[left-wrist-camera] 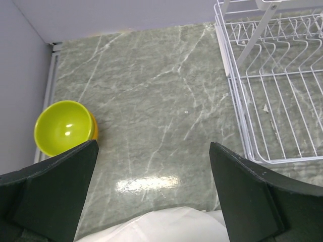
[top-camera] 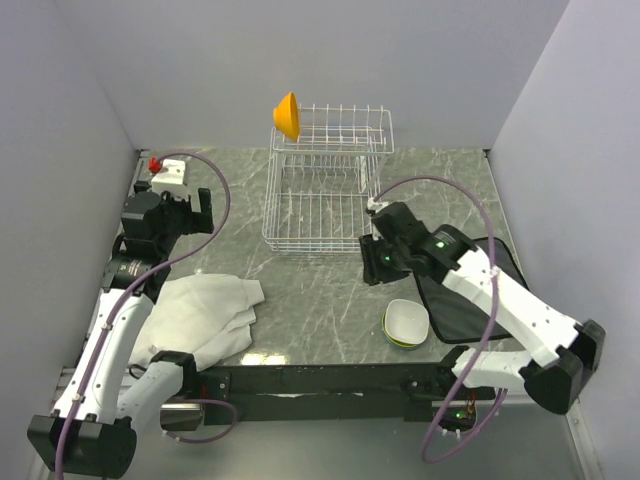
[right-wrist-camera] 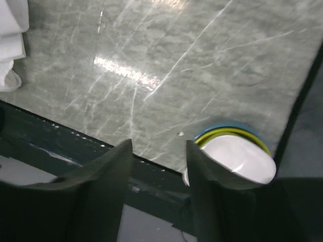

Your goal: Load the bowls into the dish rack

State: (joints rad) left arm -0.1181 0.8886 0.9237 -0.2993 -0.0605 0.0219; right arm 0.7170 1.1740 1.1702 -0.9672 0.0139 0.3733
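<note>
The white-inside bowl is uppermost on the stack, so my right gripper comes back down onto its rim farthest from the black mat [right-wrist-camera: 186, 176] next, turning slightly.
The white wire dish rack [top-camera: 318, 195] stands at the back centre; it also shows in the left wrist view [left-wrist-camera: 275, 80]. An orange bowl [top-camera: 287, 115] leans on its side at the upper tier's left end. A stack of bowls [top-camera: 406, 323], white inside over lime and blue rims [right-wrist-camera: 241, 157], sits near the front edge. A lime bowl nested in an orange one [left-wrist-camera: 63, 127] sits by the left wall, hidden under the arm in the top view. My left gripper [top-camera: 203, 212] [left-wrist-camera: 154, 169] is open and empty. My right gripper [top-camera: 376, 268] [right-wrist-camera: 159, 154] is open and empty, just left of the stack.
A crumpled white cloth [top-camera: 205, 310] lies at the front left, below my left gripper [left-wrist-camera: 161, 227]. A black mat [top-camera: 470, 290] lies at the right beside the stack. A white and red fixture [top-camera: 165, 175] sits at the back left. Grey walls close three sides.
</note>
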